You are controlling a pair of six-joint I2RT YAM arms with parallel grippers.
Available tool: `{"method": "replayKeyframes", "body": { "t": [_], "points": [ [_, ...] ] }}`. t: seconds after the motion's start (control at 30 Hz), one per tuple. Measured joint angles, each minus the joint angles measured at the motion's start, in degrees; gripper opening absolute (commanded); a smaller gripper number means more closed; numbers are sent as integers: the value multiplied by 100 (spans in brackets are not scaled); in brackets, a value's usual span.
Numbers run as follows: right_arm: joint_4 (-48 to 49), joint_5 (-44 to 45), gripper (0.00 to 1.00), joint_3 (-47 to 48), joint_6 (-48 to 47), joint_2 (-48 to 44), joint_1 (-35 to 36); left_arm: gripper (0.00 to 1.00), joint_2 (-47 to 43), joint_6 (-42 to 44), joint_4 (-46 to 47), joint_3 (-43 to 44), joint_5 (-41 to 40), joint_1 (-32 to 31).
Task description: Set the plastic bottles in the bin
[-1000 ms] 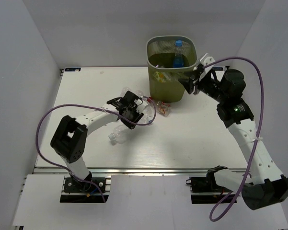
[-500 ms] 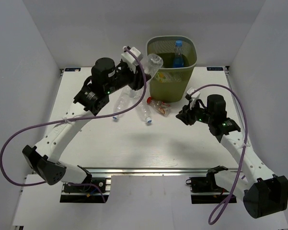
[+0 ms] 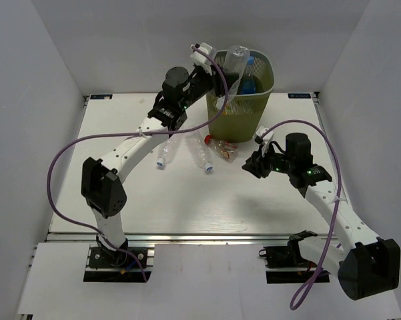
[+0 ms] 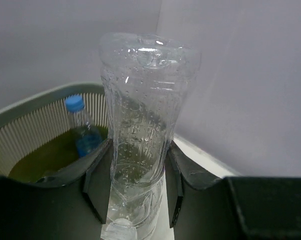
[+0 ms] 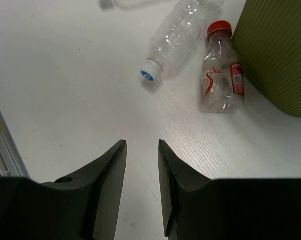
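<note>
The robot will next move its left gripper outward and turn it toward the bin's opening (image 3: pixel 240 87) (image 4: pixel 50 145) to release, because the lower end of the clear bottle still hangs over the bin's near rim.
My left gripper (image 3: pixel 227 72) is shut on a clear plastic bottle (image 3: pixel 237 61) and holds it upright above the near-left rim of the olive-green bin (image 3: pixel 217 110). In the left wrist view the bottle (image 4: pixel 142 115) stands between both fingers, above the bin's rim (image 4: pixel 35 110). A blue-capped bottle (image 3: pixel 248 75) stands inside the bin and also shows in the left wrist view (image 4: pixel 83 134). Two clear bottles (image 3: pixel 164 153) (image 3: pixel 201 155) and a red-capped bottle (image 3: pixel 224 148) lie on the table before the bin. My right gripper (image 3: pixel 251 167) is open and empty, low over the table (image 5: pixel 141 145).
In the right wrist view the red-capped bottle (image 5: pixel 221 75) lies against the bin's wall (image 5: pixel 280 50), with a clear bottle (image 5: pixel 178 37) to its left. White walls enclose the table on three sides. A metal rail (image 5: pixel 2 145) runs along the table's edge.
My left arm has carried the clear bottle up and to the right, from low over the table to above the bin. My right gripper has come down over the table.
</note>
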Motion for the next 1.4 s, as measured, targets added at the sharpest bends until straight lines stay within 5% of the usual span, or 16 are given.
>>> {"method": "replayKeyframes", "body": {
  "t": [0.27, 0.4, 0.47, 0.53, 0.63, 0.67, 0.77, 0.93, 1.13, 1.4],
  "points": [
    [-46, -168, 36, -26, -116, 42, 13, 4, 262, -990, 938, 688, 199, 107],
    [-39, -192, 36, -26, -122, 39, 13, 13, 275, -1300, 1687, 577, -184, 151],
    [-35, -190, 38, -28, -122, 42, 13, 33, 350, -1320, 1982, 503, -529, 151],
    [-33, -188, 38, -28, -125, 42, 13, 36, 518, -1272, 2144, 501, -872, 151],
    [-31, -175, 40, -28, -122, 42, 13, 73, 935, -1123, 2120, 560, -1266, 153],
    [-26, -162, 40, -28, -122, 42, 13, 77, 1093, -1069, 2083, 601, -1355, 153],
    [-22, -125, 53, -28, -105, 42, 13, 99, 1598, -975, 1818, 778, -1602, 153],
    [4, -142, 90, -79, -229, 72, 55, 99, 1716, -752, 1453, 669, -1781, 138],
    [7, 149, 90, 0, -459, 813, 863, 99, -98, -162, 793, -669, -1788, 94],
    [229, 1506, 90, 1067, -170, 2688, 2048, 99, -4822, 529, -72, -3906, -3324, 35]
  ]
}}
